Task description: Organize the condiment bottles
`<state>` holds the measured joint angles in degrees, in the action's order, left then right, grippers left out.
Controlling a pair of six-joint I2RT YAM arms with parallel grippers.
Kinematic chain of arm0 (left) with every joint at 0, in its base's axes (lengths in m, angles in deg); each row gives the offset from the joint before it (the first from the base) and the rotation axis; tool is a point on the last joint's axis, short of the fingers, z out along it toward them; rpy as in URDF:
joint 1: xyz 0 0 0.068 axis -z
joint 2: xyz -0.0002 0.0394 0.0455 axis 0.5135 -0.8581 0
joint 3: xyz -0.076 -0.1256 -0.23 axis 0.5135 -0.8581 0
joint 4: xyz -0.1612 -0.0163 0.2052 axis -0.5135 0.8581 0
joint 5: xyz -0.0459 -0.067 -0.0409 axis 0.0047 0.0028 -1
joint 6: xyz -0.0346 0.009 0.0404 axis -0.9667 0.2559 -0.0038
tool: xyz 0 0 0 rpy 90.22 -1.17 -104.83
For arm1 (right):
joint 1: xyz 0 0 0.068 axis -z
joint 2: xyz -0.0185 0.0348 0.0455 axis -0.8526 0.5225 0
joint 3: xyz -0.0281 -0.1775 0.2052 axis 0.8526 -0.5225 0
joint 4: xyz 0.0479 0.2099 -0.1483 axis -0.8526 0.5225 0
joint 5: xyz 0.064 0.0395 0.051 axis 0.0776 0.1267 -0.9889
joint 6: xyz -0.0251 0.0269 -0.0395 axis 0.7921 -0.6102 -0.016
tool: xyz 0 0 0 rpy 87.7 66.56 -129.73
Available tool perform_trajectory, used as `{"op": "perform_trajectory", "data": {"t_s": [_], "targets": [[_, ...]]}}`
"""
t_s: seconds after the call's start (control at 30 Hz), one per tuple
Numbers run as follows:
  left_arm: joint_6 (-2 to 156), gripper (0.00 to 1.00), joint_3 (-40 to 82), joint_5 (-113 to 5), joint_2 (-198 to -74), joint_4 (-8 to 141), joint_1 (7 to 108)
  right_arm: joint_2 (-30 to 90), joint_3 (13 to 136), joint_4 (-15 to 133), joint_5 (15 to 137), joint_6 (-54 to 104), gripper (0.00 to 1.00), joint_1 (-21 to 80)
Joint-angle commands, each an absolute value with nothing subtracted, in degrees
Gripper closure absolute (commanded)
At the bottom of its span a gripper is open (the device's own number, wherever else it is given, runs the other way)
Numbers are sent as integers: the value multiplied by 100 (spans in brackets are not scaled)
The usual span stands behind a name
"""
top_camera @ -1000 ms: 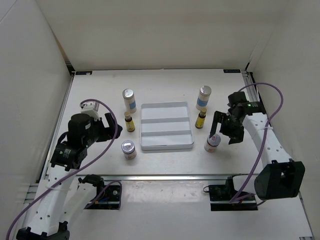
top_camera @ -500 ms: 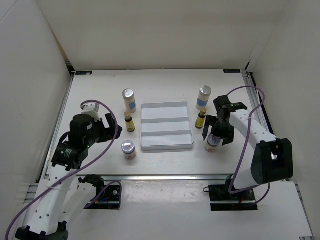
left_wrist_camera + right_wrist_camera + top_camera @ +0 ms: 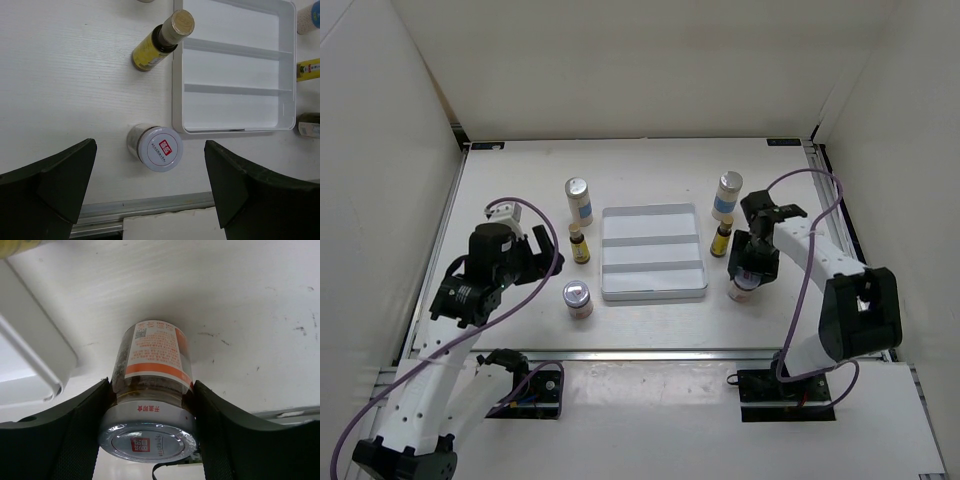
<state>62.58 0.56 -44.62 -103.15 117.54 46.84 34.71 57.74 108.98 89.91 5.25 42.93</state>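
Observation:
My right gripper needs to go left in the top view next and release the jar inside the near tray section's closest corner [image 3: 689, 280] [image 3: 15, 372], which lies empty beside it.
Six condiment bottles stand around the tray [image 3: 653, 252]. On its left are a white blue-labelled bottle [image 3: 578, 198], a small yellow bottle [image 3: 580, 246] and a squat silver-lidded jar [image 3: 578, 299]. On its right are a second white bottle [image 3: 727, 193], a yellow bottle [image 3: 722, 240] and a second jar [image 3: 743, 290]. My right gripper [image 3: 748, 272] is shut on that right jar [image 3: 150, 375], both pads against its sides just below the lid. My left gripper [image 3: 150, 145] hangs open above the left jar [image 3: 155, 148], apart from it. The left yellow bottle [image 3: 156, 42] stands beyond.
The flat white tray [image 3: 232, 105] has three ridged compartments with nothing in them. Its corner [image 3: 37, 357] lies just left of the held jar. A metal rail [image 3: 650, 352] runs along the table's near edge. White walls enclose the back and both sides.
My right gripper moved left over the right jar, came down around it and closed on it. The left arm shifted slightly forward, its jaws still wide.

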Motion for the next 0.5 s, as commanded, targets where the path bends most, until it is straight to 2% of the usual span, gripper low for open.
{"op": "perform_trajectory", "data": {"t_s": [0.0,0.03,0.07,0.2,0.47], "targets": [[6180,0,81,-4326,-10180,11773,4707,2660,6334,11211,9129,415,90,4119],[6180,0,81,-4274,-10128,11773,4707,2554,6493,11282,9129,415,98,4049],[6180,0,81,-4273,-10127,11773,4707,2423,6660,11456,9129,415,100,3831],[6127,0,81,-4273,-10232,11773,4707,2421,7504,11678,9428,415,100,3179],[6127,0,81,-4326,-10286,11773,4707,3642,8182,11485,9340,740,100,2422]]}}
